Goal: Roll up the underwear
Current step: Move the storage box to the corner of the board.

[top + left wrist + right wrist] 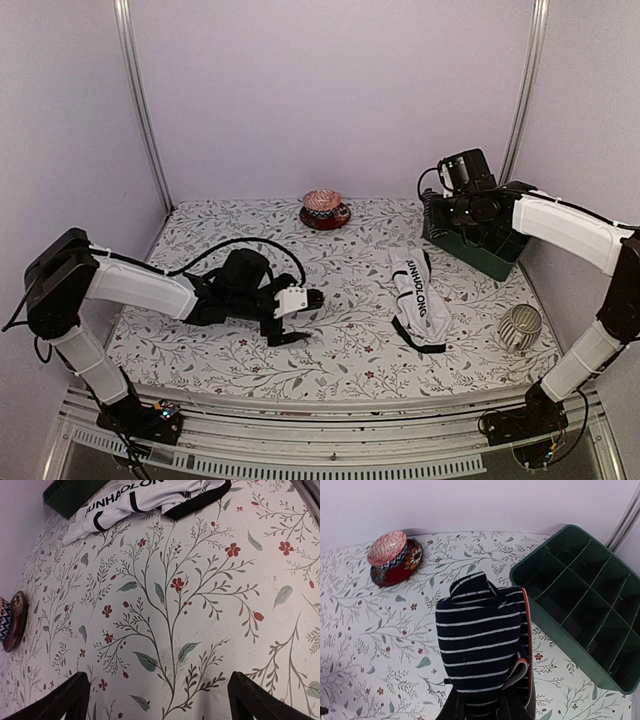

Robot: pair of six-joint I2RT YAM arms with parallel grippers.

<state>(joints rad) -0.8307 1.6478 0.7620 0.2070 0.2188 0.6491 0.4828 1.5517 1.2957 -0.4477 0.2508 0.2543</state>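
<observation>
I will next tip my right gripper downward over the green box's far corner section (570,550), which is empty below it, and lower the striped roll inside to let go of it.
A rolled bundle of dark underwear with thin white stripes (480,645) is held above the tablecloth, and my right gripper (485,707) is shut on its lower end. It hangs just left of the green divided box (555,630). From above, the right gripper (468,222) sits over the near-left corner of that box (485,255), and the striped roll is hard to make out there. The white underwear (415,295) with black trim and lettering lies folded in a long strip, right of centre. My left gripper (305,318) rests low and open, with bare cloth between its fingers (70,697). The white underwear (145,497) lies ahead of it.
A patterned bowl on a red saucer (323,208) stands at the back centre and shows again as the bowl (390,552) in the right wrist view. A ribbed metal cup (520,326) lies at the front right. The walls stand close on both sides.
</observation>
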